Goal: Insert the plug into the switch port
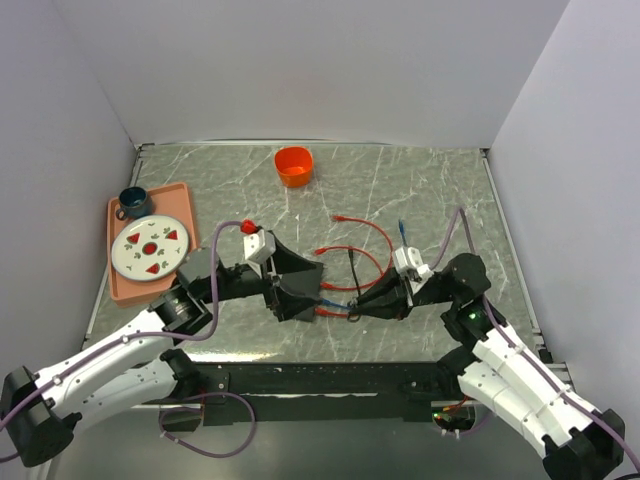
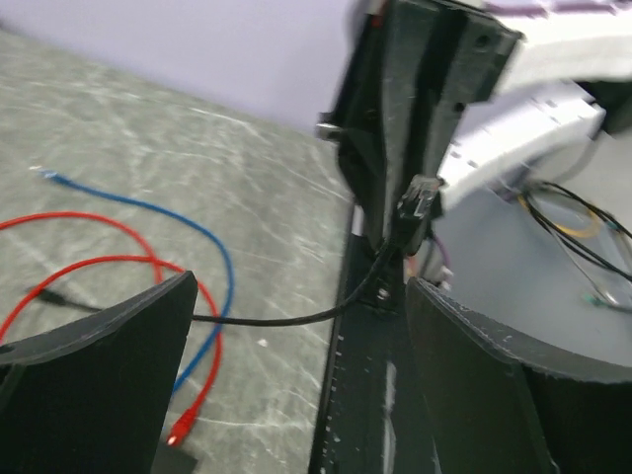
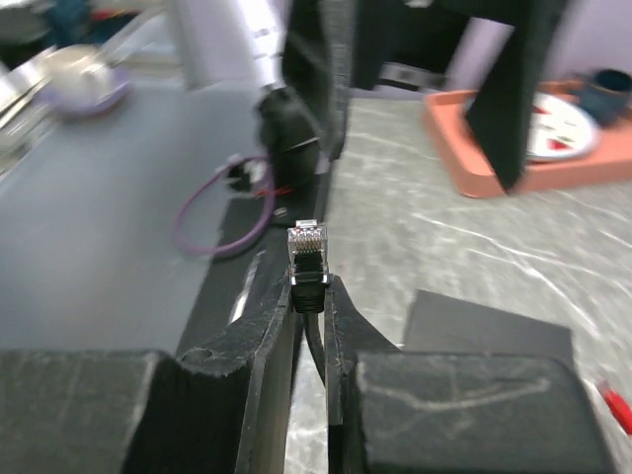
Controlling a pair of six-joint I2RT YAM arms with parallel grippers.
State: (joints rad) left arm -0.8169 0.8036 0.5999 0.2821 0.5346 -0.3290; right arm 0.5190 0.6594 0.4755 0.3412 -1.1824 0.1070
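Observation:
My left gripper should next move its open fingers to the right in the top view, around the clear plug's exposed front end (image 2: 424, 190), because the plug is that way.
My right gripper (image 3: 311, 286) is shut on the black cable just behind its clear plug (image 3: 308, 247). The plug sticks out past the fingertips and points toward the left arm. The plug also shows in the left wrist view (image 2: 419, 197), facing that camera. The flat matte-black switch box (image 3: 489, 331) lies on the table just to the left of the plug. Its port does not show. My left gripper (image 1: 298, 285) is open wide and empty above the box, which it partly hides in the top view. My right gripper (image 1: 362, 303) is just to its right.
Red cables (image 1: 365, 240) and a blue cable (image 2: 212, 257) lie looped on the marble table behind the grippers. An orange cup (image 1: 294, 165) stands at the back. A salmon tray (image 1: 118, 285) with a plate and blue mug is on the left. A black rail (image 2: 375, 395) runs along the near edge.

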